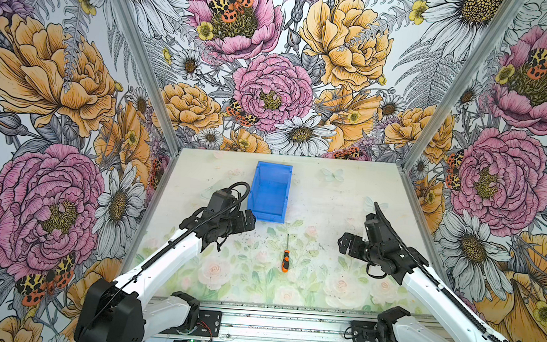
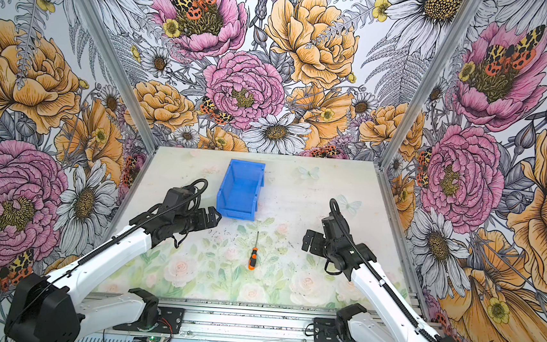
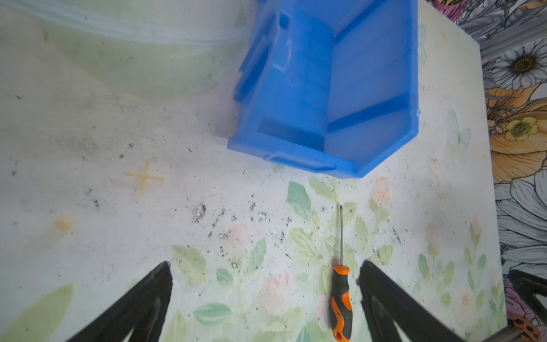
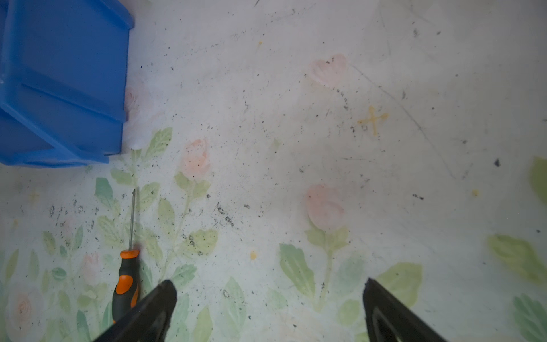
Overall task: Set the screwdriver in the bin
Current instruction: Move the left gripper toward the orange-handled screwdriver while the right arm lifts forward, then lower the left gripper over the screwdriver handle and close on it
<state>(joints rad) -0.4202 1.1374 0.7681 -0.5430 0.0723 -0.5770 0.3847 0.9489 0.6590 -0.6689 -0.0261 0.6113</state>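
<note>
The screwdriver's handle [image 1: 285, 261] [image 3: 341, 297] lies below and nearer one finger, so my left gripper will lower while moving toward my right gripper to straddle it.
The screwdriver [image 1: 285, 258] [image 2: 252, 257] lies flat on the table mat in both top views, orange-and-black handle toward the front, thin shaft pointing at the bin. The blue bin [image 1: 270, 191] [image 2: 240, 189] stands upright behind it, nothing showing inside. My left gripper [image 1: 251, 219] [image 2: 215, 216] hovers open beside the bin's near left corner. In the left wrist view the screwdriver [image 3: 341, 299] lies just inside one finger of the open left gripper [image 3: 265, 268], the bin [image 3: 367, 88] beyond. My right gripper [image 1: 343, 243] [image 4: 268, 285] is open and holds nothing; the screwdriver [image 4: 126, 287] lies beside one finger.
Floral walls close the table on three sides. Dark specks dot the printed mat [image 1: 307, 281] around the screwdriver. Orange cross marks [image 3: 144, 177] [image 4: 373, 119] are drawn on the mat. The arm bases and a metal rail [image 1: 286, 326] line the front edge.
</note>
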